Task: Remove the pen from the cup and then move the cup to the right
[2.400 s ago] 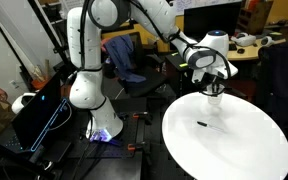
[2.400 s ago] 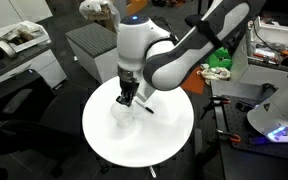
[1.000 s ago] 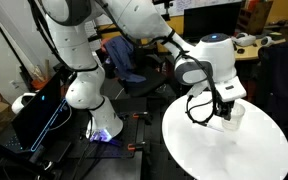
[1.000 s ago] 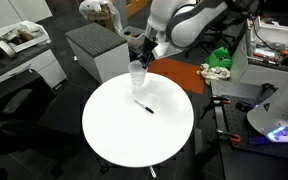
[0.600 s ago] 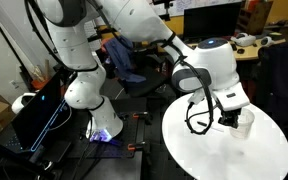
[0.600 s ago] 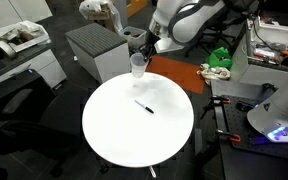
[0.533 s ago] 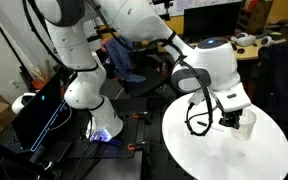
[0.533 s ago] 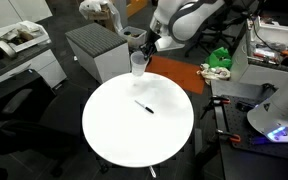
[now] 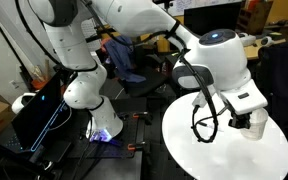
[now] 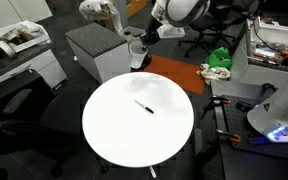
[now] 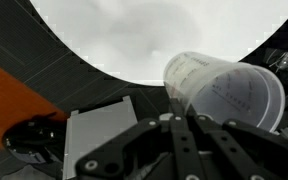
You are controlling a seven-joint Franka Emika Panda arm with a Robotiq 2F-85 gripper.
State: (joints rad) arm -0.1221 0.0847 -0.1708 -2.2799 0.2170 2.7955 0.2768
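My gripper will next lower inside the edge of the tabletop near the grey cabinet and release the cup (image 10: 136,57), which still hangs in the air above the tabletop.
The transparent cup (image 10: 136,57) hangs in my gripper (image 10: 139,47) above the far rim of the round white table (image 10: 114,135). In the wrist view the cup (image 11: 226,90) fills the right side, and my gripper (image 11: 184,135) is shut on its wall. The thin dark pen (image 10: 144,107) lies flat near the middle of the table, outside the cup. In an exterior view my gripper (image 9: 247,123) is over the table's right part (image 9: 224,160). There the cup is hard to make out and the arm's cable hides the pen.
A grey cabinet (image 10: 92,50) stands just beyond the table edge below the cup and shows in the wrist view (image 11: 99,140). An orange surface (image 10: 174,75) lies next to it. The robot base (image 9: 84,90) and a dark case (image 9: 39,110) stand left of the table.
My gripper has carried the cup away from the table's middle to its rim, rightward in an exterior view. The pen has stayed where it lies on the table.
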